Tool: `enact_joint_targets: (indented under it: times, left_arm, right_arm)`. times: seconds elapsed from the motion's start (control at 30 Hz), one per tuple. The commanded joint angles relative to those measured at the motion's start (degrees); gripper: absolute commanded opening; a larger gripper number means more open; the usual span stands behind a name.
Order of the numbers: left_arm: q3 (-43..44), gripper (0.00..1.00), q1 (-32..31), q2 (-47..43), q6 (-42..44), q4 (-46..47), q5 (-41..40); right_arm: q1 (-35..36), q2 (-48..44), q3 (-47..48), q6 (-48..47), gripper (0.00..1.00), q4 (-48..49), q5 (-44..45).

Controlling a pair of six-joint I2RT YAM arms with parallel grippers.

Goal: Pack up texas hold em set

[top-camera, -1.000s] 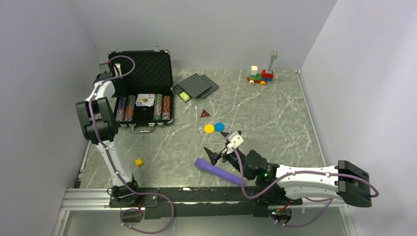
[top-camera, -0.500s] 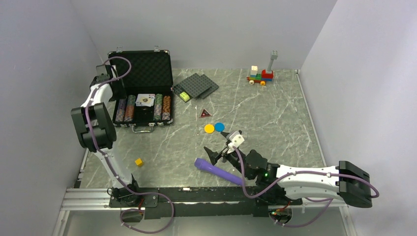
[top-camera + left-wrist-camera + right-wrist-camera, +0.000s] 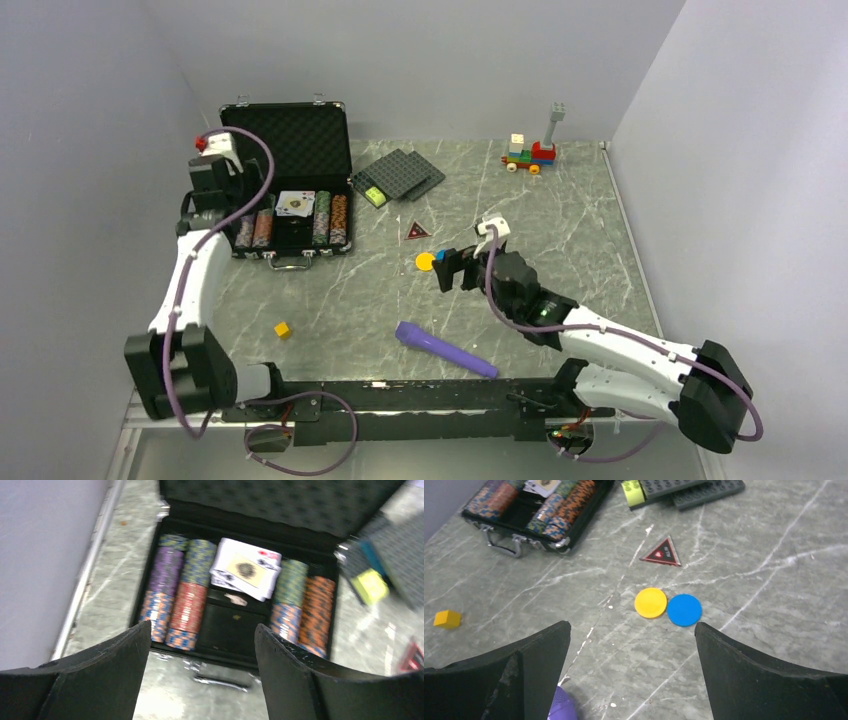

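My right gripper swings to its right in the top view next, tips its fingers down and lowers to the tabletop beside the blue disc point(image 3: 684, 610).
The black case point(image 3: 300, 140) lies open at the far left, its foam lid point(image 3: 280, 502) upright. Striped chip stacks point(image 3: 187, 605) and playing cards point(image 3: 246, 569) rest inside. My left gripper point(image 3: 202, 635) hangs open and empty above the case's left front point(image 3: 208, 195), with the handle point(image 3: 222, 681) showing between its fingers. On the table lie a yellow disc point(image 3: 650, 602), a blue disc point(image 3: 684, 610) and a dark red triangle point(image 3: 661, 554). My right gripper point(image 3: 632, 626) is open and empty just short of the discs point(image 3: 455, 268).
A purple cylinder point(image 3: 445, 349) lies near the front, behind the right gripper. A small yellow cube point(image 3: 284, 329) sits at front left. Dark grey studded plates point(image 3: 400, 175) with a yellow-green piece point(image 3: 375, 196) lie right of the case. A toy brick train point(image 3: 530, 153) stands at the back.
My left gripper has opened and its arm has risen over the case. My right arm has moved forward from the purple cylinder to the discs, still open.
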Motion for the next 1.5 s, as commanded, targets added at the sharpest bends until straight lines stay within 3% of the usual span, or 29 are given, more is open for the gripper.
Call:
enact_joint_targets:
  times: [0.0, 0.27, 0.4, 0.97, 1.47]
  left_arm:
    - [-2.7, 0.80, -8.1, -9.0, 0.3, -1.0, 2.4]
    - [-8.9, 0.80, -22.5, -18.9, 4.3, -4.5, 4.0]
    - [-9.7, 0.80, -26.3, -20.7, 4.8, -5.2, 5.8]
    - [-9.2, 0.79, -28.7, -22.1, 3.8, -5.6, 10.0]
    - [-9.2, 0.79, -28.7, -21.3, 3.1, -5.5, 11.2]
  right_arm:
    - [-5.6, 2.5, 7.3, 6.4, 1.00, -16.9, -1.0]
    - [-16.9, 4.1, 11.1, 15.0, 0.99, -38.3, 0.3]
    - [-18.7, 7.9, 11.9, 17.0, 0.96, -42.1, 1.1]
    - [-19.1, 31.4, 21.4, 14.7, 0.78, -38.8, 0.2]
    - [-22.6, 34.6, 21.0, 12.2, 0.67, -36.1, -5.0]
